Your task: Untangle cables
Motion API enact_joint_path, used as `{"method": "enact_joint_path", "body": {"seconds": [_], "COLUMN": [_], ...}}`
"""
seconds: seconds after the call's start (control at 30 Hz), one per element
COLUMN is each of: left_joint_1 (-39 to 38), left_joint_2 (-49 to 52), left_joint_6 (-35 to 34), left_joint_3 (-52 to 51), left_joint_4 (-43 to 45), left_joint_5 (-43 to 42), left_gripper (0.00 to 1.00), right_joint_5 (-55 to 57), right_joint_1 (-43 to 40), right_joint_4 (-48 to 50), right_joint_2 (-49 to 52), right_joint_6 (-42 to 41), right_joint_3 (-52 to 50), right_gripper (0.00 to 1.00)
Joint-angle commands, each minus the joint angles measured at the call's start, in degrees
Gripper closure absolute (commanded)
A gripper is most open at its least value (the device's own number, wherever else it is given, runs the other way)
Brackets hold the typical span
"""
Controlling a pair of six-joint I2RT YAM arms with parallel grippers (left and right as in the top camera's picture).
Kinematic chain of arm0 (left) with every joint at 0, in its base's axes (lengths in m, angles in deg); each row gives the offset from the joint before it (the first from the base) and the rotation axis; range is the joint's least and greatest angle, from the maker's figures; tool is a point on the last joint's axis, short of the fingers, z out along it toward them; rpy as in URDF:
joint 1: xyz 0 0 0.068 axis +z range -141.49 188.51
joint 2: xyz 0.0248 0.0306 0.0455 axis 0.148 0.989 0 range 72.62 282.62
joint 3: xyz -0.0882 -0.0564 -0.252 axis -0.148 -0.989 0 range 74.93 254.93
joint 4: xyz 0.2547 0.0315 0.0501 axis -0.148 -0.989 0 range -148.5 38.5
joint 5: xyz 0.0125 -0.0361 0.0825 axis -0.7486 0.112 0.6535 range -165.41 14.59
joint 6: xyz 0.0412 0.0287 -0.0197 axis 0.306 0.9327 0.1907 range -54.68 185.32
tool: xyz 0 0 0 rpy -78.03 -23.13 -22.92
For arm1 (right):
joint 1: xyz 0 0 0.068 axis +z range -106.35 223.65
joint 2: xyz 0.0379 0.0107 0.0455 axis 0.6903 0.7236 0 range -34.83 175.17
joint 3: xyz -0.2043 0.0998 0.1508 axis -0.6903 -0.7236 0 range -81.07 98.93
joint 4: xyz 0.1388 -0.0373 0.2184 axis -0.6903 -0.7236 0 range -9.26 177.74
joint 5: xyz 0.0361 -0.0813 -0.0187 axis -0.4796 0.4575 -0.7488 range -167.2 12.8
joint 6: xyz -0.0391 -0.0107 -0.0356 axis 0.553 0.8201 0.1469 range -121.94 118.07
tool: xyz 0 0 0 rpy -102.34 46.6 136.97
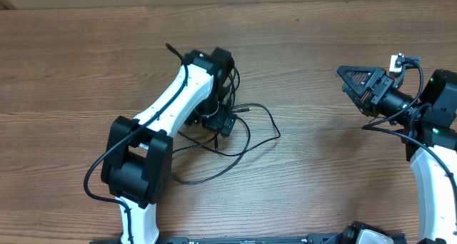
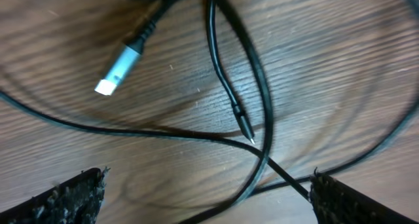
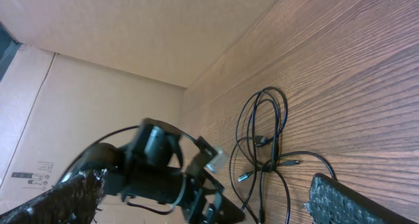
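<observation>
My left gripper moves down and closes on the thicker cable's bend near the crossing (image 2: 255, 175) next, since that part lies right below it, between its open fingers.
The cables (image 1: 246, 133) lie as a tangle of thin black loops at the table's middle. My left gripper (image 1: 218, 121) hangs right over the tangle's left part, open. In the left wrist view its fingertips (image 2: 73, 196) stand wide apart just above the wood, with crossing cables (image 2: 258, 99) running between them. A silver-tipped plug (image 2: 116, 74) and a thin pin plug (image 2: 245, 127) lie ahead of them. My right gripper (image 1: 357, 83) is open and empty, well to the right of the tangle and pointing left. The right wrist view shows the cables (image 3: 265, 142) from afar.
The left arm (image 1: 161, 119) crosses the table from the front edge to the middle and hides part of the tangle. The right arm (image 1: 432, 151) stands at the right edge. A cardboard wall (image 3: 98, 99) backs the table.
</observation>
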Motion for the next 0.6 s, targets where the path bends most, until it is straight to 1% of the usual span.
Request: {"method": "enact_joint_path", "body": {"seconds": [0.0,0.1,0.13,0.17,0.2,0.23,0.27,0.33,0.37,0.4,0.43,0.53,0.57], "left_joint_1": [0.0,-0.1,0.0,0.0,0.0,0.0,0.0,0.0,0.0,0.0,0.0,0.0,0.0], "left_joint_2": [0.7,0.7,0.7,0.7,0.7,0.7,0.7,0.7,0.7,0.7,0.7,0.7,0.7], "left_joint_6": [-1.3,-1.2,-1.2,-1.2,-1.2,-1.2,-1.2,-1.2,-1.2,-1.2,-1.2,-1.0,0.1], "left_joint_3": [-3.9,-5.7,-6.0,-6.1,-6.1,-6.1,-6.1,-6.1,-6.1,-6.1,-6.1,-5.6,-4.8], "left_joint_4": [2.9,5.9,6.6,7.1,7.5,7.7,7.8,8.2,8.5,8.5,8.5,8.0,7.4], "left_joint_5": [1.0,1.2,1.2,1.2,1.2,1.2,1.2,1.2,1.2,1.1,1.1,-0.9,-2.3], "left_gripper": [0.05,0.10,0.14,0.22,0.43,0.53,0.60,0.63,0.80,0.94,0.96,0.96,0.96], "right_joint_5": [0.4,0.4,0.4,0.4,0.4,0.4,0.4,0.4,0.4,0.4,0.4,0.4,0.4], "right_joint_1": [-0.2,-0.2,-0.2,-0.2,-0.2,-0.2,-0.2,-0.2,-0.2,-0.2,-0.2,-0.2,-0.2], "right_joint_4": [0.2,0.0,-0.2,-0.2,-0.2,-0.2,-0.2,-0.5,-0.7,-0.8,-0.9,-1.0,-1.0], "right_joint_2": [-0.4,-0.4,-0.4,-0.4,-0.4,-0.4,-0.4,-0.4,-0.4,-0.4,-0.4,-0.4,-0.4], "right_joint_6": [0.5,0.5,0.5,0.5,0.5,0.5,0.5,0.5,0.5,0.5,0.5,0.5,0.5], "right_joint_3": [0.3,0.3,0.3,0.3,0.3,0.3,0.3,0.3,0.3,0.3,0.3,0.3,0.3], "right_gripper": [0.00,0.00,0.00,0.00,0.00,0.00,0.00,0.00,0.00,0.00,0.00,0.00,0.00]}}
